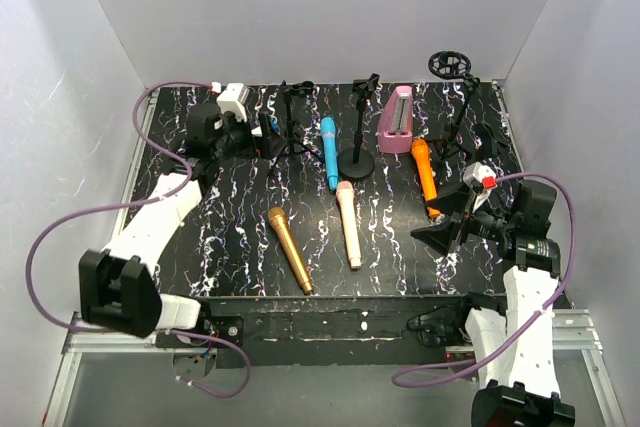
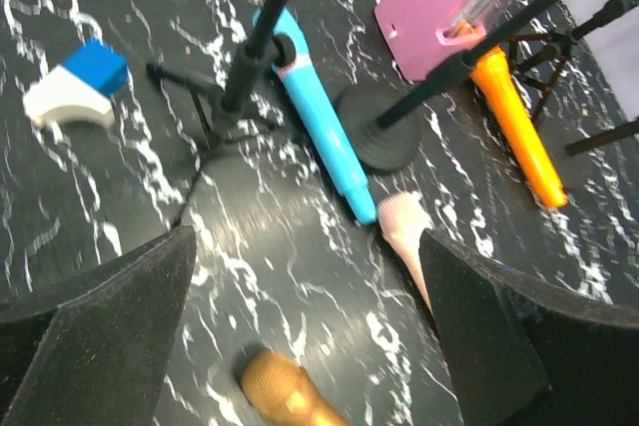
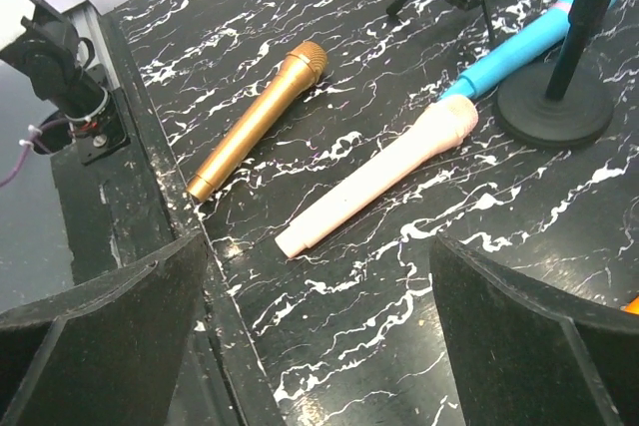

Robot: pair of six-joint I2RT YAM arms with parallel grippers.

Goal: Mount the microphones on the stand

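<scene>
My left gripper needs to go to the right in the top view next, to where the first tripod stands. It should tilt level and go onto the tripod's bare upper pole (image 1: 289, 111).
Four microphones lie on the black marbled table (image 1: 230, 217): sky blue (image 1: 329, 152), gold (image 1: 289, 247), pale pink-cream (image 1: 348, 222) and orange (image 1: 425, 175). A tripod stand (image 1: 292, 117), a round-base stand (image 1: 357, 159) and a second tripod stand with a ring on top (image 1: 455, 97) stand at the back. My left gripper (image 1: 243, 133) is open and empty at the back left, left of the first tripod; its wrist view shows the blue (image 2: 319, 117), pink (image 2: 404, 226), gold (image 2: 285, 391) and orange (image 2: 519, 127) microphones. My right gripper (image 1: 445, 224) is open and empty, near the orange microphone's near end.
A pink tapered metronome (image 1: 397, 119) stands at the back, between the round-base stand and the orange microphone. A small blue-and-white piece (image 2: 75, 87) lies left of the first tripod. White walls enclose the table on three sides. The table's near edge (image 3: 160, 197) runs close to the gold microphone (image 3: 260, 117).
</scene>
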